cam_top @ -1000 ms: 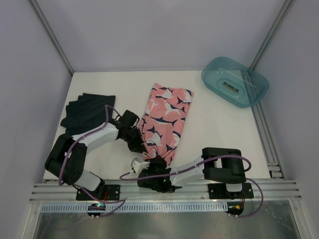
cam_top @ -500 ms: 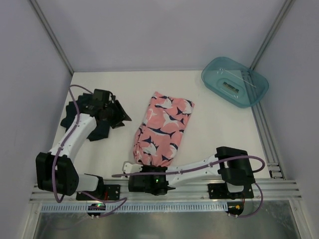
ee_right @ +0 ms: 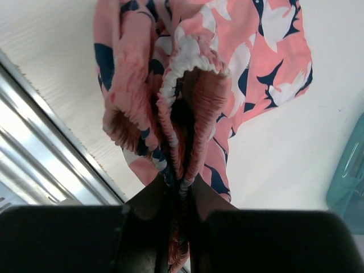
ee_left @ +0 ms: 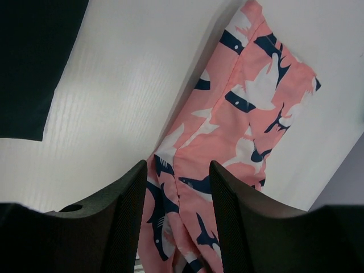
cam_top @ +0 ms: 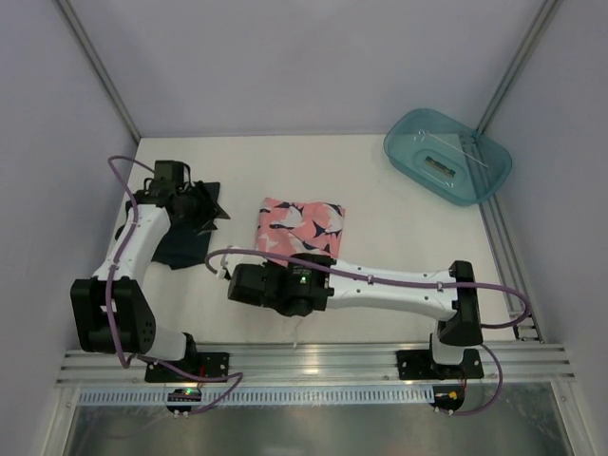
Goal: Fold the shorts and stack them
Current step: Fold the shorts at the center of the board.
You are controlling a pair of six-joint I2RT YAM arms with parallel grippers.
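The gathered waistband [ee_right: 190,74] will next go outward over the shorts in my right gripper, which will release it at the pink shorts' far edge [ee_right: 297,35], lying flat outward of the gripper.
The salmon pink shorts [cam_top: 299,223] with navy and white sharks lie doubled over at the table's middle. My right gripper [cam_top: 285,268] hovers at their near edge, shut on the gathered waistband [ee_right: 190,74], which bunches up out of the jaws in the right wrist view [ee_right: 181,187]. The plain dark shorts [cam_top: 176,245] lie at the left. My left gripper [cam_top: 209,207] hangs over their far part. It is open and empty in the left wrist view [ee_left: 177,170], where the pink shorts [ee_left: 244,102] show between its fingers and the dark shorts [ee_left: 28,57] fill the top left.
A translucent teal tub [cam_top: 446,157] stands at the back right corner; its edge shows in the right wrist view [ee_right: 350,182]. Metal rails [cam_top: 304,366] run along the table's front edge. Grey walls close in the back and both sides.
The left gripper let go of the pink shorts, opened and swung back left over the dark pair. The right gripper carried the pink shorts' near end away from the front edge, folding them shorter.
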